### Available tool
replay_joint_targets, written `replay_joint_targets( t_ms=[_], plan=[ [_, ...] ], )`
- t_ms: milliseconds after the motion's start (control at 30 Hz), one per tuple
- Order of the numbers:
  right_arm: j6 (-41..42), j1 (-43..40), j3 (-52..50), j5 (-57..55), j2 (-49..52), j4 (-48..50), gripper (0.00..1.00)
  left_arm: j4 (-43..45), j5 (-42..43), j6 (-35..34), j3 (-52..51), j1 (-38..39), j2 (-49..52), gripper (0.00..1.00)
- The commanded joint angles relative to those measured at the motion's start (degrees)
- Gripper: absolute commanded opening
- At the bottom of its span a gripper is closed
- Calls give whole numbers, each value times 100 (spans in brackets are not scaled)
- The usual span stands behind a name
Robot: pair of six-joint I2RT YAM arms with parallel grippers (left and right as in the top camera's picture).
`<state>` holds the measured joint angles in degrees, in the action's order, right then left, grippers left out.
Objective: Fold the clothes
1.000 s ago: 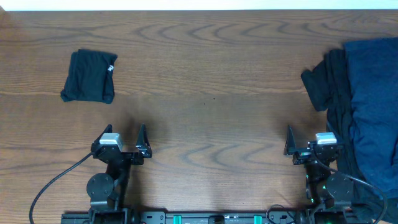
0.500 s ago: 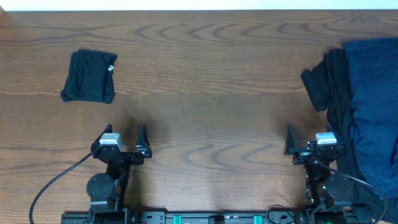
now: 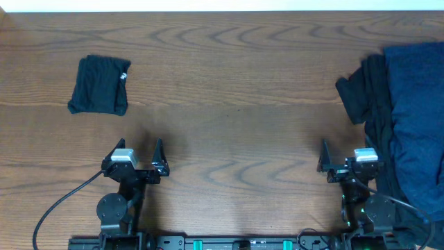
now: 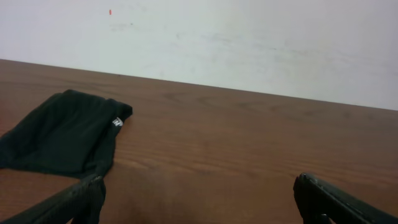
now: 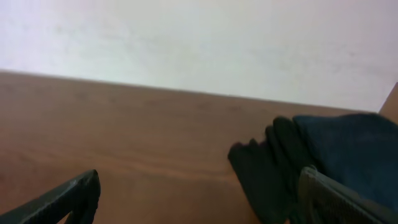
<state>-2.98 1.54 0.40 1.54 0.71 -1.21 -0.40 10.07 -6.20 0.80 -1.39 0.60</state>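
Observation:
The robot's right gripper should next move over the navy cloth's far corner (image 3: 392,60) (image 5: 308,125) and tilt down, since that corner lies uncovered outward, toward the right in the overhead view.
A folded dark garment (image 3: 100,85) with a small white label (image 3: 123,76) lies at the table's far left; in the left wrist view the garment (image 4: 62,134) is ahead and to the left. Heaped at the right edge are unfolded clothes: a black piece (image 3: 359,96) and navy blue cloth (image 3: 416,118), which in the right wrist view appear as black cloth (image 5: 267,168) and navy cloth (image 5: 354,149). My left gripper (image 3: 137,154) (image 4: 199,202) stands open near the front, empty. My right gripper (image 3: 347,158) (image 5: 199,196) is open too, just left of the heap, with nothing between its fingers.
The wooden table (image 3: 236,104) ends at a white wall (image 4: 249,43) at the back. A black cable (image 3: 55,205) loops from the left arm's gripper at the front left. The heap of clothes runs off the right edge of the overhead view.

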Motion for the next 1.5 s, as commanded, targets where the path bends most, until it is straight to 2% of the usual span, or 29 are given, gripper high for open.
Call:
replay_joint_targets(
  t_ms=[0, 100, 200, 333, 500, 633, 800, 1100, 1233, 1333, 1467],
  plan=[
    [892, -39, 66, 35, -15, 138, 99, -258, 44, 11, -57, 20, -37, 98],
    [1351, -39, 507, 157, -15, -151, 99, -258, 44, 11, -57, 20, -35, 98],
    [1364, -39, 1141, 105, 9, -520, 99, -258, 44, 11, -57, 20, -35, 98],
    [1364, -39, 1980, -61, 168, -549, 99, -258, 44, 11, -57, 20, -37, 98],
    [1364, -39, 3158, -210, 896, -680, 99, -258, 44, 11, -57, 20, -35, 98],
    [1342, -42, 4221, -302, 1884, -1248, 99, -258, 44, 9, -57, 20, -35, 98],
    [929, -42, 5838, -525, 3436, -2203, 99, -258, 44, 9, -57, 20, -35, 98],
    [240, -90, 9790, -1847, 6857, -5060, 99, -258, 44, 9, -57, 20, -35, 98],
    [68, -382, 11123, -2166, 8209, -5764, 99, -258, 44, 9, -57, 20, -35, 98],
    [-103, -710, 11626, -2396, 9020, -5842, 99, -258, 44, 9, -57, 20, -35, 98],
    [-98, -1241, 11731, -2520, 10004, -5683, 99, -258, 44, 11, -57, 20, -35, 98]
  ],
)
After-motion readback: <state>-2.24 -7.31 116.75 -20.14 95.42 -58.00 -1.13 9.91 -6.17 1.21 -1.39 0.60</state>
